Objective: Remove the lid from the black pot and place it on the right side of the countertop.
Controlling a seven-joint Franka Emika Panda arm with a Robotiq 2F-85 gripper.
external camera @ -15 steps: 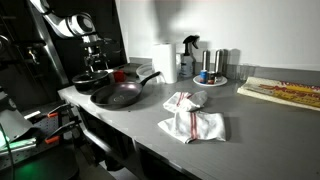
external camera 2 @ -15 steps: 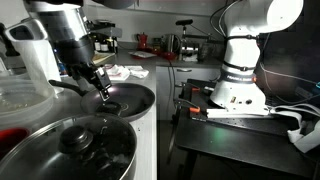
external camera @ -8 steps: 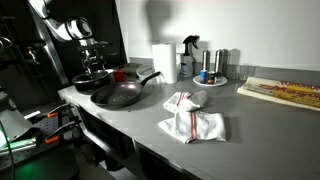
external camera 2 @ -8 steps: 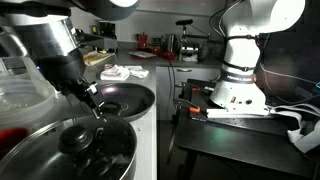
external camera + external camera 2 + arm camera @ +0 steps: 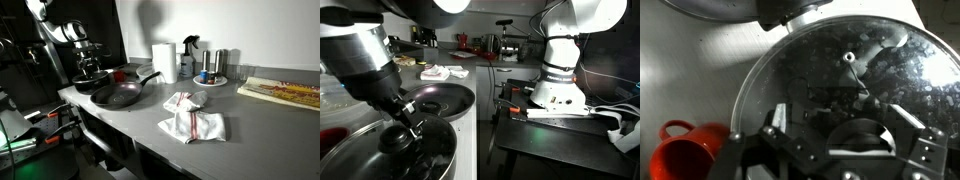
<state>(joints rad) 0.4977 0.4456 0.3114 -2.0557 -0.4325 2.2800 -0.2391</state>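
Observation:
The black knob sits slightly farther from the frying pan than my fingers. Next, my gripper eases away from that pan and closes on the knob.
The glass lid with its metal rim lies on the black pot at the far left end of the grey countertop. The lid fills the wrist view and also shows in an exterior view. My gripper is open right above the lid, one finger on each side of the dark knob at its middle. I cannot tell whether the fingers touch the knob. The gripper shows over the pot in both exterior views.
A wider open dark frying pan sits beside the pot. A red cup stands next to the pot. Further along are white-and-red towels, a paper towel roll, a plate with bottles and a wrapped food package.
The arm has come down and moved across while staying over the pot. The gripper stays open.

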